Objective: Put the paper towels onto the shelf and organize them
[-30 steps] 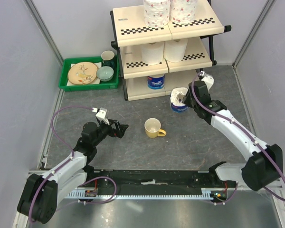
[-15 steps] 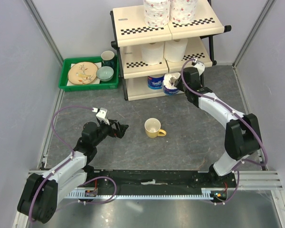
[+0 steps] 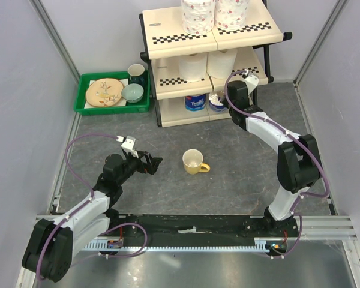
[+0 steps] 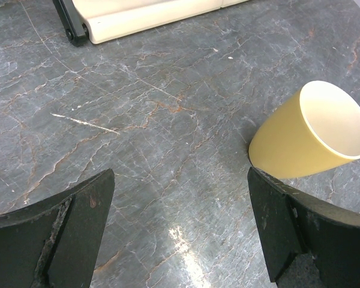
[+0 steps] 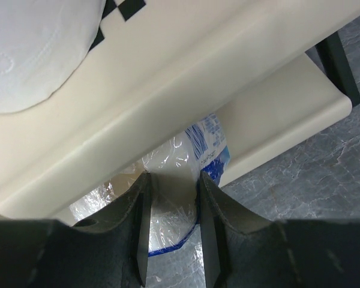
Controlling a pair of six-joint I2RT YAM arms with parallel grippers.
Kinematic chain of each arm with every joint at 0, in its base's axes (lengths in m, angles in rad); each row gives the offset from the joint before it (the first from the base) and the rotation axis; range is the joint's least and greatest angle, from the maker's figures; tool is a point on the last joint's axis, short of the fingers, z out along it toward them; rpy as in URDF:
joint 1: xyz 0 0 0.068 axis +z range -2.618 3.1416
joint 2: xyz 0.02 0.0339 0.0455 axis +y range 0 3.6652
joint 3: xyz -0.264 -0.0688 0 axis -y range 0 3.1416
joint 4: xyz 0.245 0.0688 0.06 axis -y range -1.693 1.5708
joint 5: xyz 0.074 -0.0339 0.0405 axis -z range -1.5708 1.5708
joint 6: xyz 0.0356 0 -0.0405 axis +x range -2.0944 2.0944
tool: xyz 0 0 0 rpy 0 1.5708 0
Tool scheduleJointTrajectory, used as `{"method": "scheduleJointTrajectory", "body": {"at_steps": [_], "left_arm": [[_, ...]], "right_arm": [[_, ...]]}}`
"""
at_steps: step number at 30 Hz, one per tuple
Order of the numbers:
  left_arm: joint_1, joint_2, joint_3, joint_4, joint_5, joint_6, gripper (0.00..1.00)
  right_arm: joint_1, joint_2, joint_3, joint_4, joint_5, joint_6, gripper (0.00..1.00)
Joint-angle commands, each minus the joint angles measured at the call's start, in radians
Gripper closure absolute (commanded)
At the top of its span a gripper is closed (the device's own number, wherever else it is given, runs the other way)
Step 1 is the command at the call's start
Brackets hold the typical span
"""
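Observation:
Next, my right gripper pushes outward and down onto the shelf's bottom level, beside the first blue-wrapped roll. The second blue-wrapped roll still juts past that level's front edge.
The shelf [image 3: 168, 37] stands at the back. Two floral paper towels [image 3: 197, 15] sit on its top tier, two plain rolls [image 3: 193, 66] on the middle tier, one blue-wrapped roll [image 3: 196, 103] on the bottom tier. My right gripper [image 3: 219, 102] is shut on the second blue-wrapped roll [image 5: 198, 156] and holds it under the middle tier's front edge [image 5: 138, 120], at the bottom tier beside the first. My left gripper [image 3: 155, 162] is open and empty over the floor, left of the yellow mug [image 3: 194, 161].
A green tray [image 3: 84, 96] with a plate, bowl and dark cup sits left of the shelf. The yellow mug [image 4: 312, 138] lies close to my left gripper's right finger [image 4: 300, 228]. Grey walls close in both sides.
My right gripper has carried the blue-wrapped roll from in front of the shelf's right part back and slightly left, under the middle tier. The left arm has not moved.

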Motion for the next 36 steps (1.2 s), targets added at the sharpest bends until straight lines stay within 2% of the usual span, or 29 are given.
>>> {"method": "scheduleJointTrajectory", "body": {"at_steps": [1,14,19,24,31,34,36], "left_arm": [[-0.004,0.000,0.032,0.029,0.021,-0.002,0.01],[-0.004,0.001,0.033,0.029,0.018,0.001,0.01],[-0.004,0.003,0.034,0.029,0.016,0.003,0.01],[-0.002,0.003,0.034,0.028,0.016,0.003,0.01],[-0.004,0.001,0.034,0.028,0.015,0.003,0.01],[-0.004,0.003,0.034,0.028,0.015,0.003,0.01],[-0.004,0.003,0.034,0.028,0.015,0.003,0.01]], "right_arm": [[-0.013,0.026,0.059,0.096,0.054,0.030,0.81],[-0.024,0.094,-0.015,0.291,0.055,0.119,0.81],[-0.027,0.105,-0.014,0.309,0.057,0.121,0.80],[-0.029,0.131,-0.003,0.297,0.040,0.122,0.74],[-0.036,0.157,0.000,0.295,-0.015,0.137,0.71],[-0.038,0.161,-0.006,0.302,-0.028,0.139,0.67],[-0.038,0.160,-0.015,0.312,-0.042,0.137,0.58]]}}
